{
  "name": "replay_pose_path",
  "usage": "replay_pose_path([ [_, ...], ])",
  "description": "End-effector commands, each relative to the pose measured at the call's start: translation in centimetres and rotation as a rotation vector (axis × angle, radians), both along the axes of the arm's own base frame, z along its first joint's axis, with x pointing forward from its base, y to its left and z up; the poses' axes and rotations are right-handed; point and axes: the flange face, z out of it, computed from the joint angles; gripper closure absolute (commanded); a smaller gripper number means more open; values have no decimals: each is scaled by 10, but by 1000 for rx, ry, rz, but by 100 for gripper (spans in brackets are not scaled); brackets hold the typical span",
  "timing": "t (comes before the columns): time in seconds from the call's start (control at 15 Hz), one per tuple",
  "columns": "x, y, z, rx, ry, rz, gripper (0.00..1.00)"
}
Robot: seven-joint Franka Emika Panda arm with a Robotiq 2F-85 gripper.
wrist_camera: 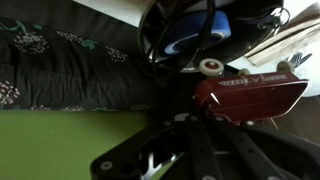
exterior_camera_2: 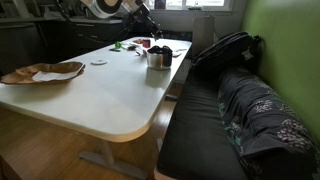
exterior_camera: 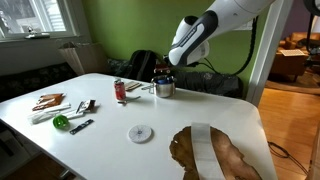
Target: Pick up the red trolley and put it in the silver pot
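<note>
The gripper needs to move a little across and down toward the silver pot's dark opening (wrist_camera: 187,38) to let go of the trolley (wrist_camera: 255,95), because it still hangs above the pot's rim.
In the wrist view my gripper (wrist_camera: 213,120) is shut on the red trolley (wrist_camera: 255,95), a dark-red toy cart with a white wheel showing. The silver pot's (wrist_camera: 198,42) rim and dark opening lie just beyond the trolley. In both exterior views the gripper (exterior_camera: 162,73) (exterior_camera_2: 150,30) hangs directly above the silver pot (exterior_camera: 165,89) (exterior_camera_2: 159,58), which stands upright near the table's far edge. The trolley can be seen just above the pot in the first exterior view.
An upright red can (exterior_camera: 120,91) stands beside the pot. A flat white disc (exterior_camera: 140,133) lies mid-table. A wooden dish with a cloth (exterior_camera: 212,153) sits at the near end. Tools and a green object (exterior_camera: 61,122) lie to one side. A dark couch (exterior_camera_2: 240,110) runs beside the table.
</note>
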Motion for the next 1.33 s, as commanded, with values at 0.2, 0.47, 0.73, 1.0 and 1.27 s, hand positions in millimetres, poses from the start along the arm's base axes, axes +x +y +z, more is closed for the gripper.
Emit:
replay_pose_path([
  [0.2,25,8,9,-123,143,292,99],
  [0.47,35,1,13,-91,240,390,99],
  [0.73,47,-25,12,-79,302,391,99],
  [1.0,56,-43,8,-37,319,363,99],
  [1.27,64,-48,3,-37,296,344,99],
])
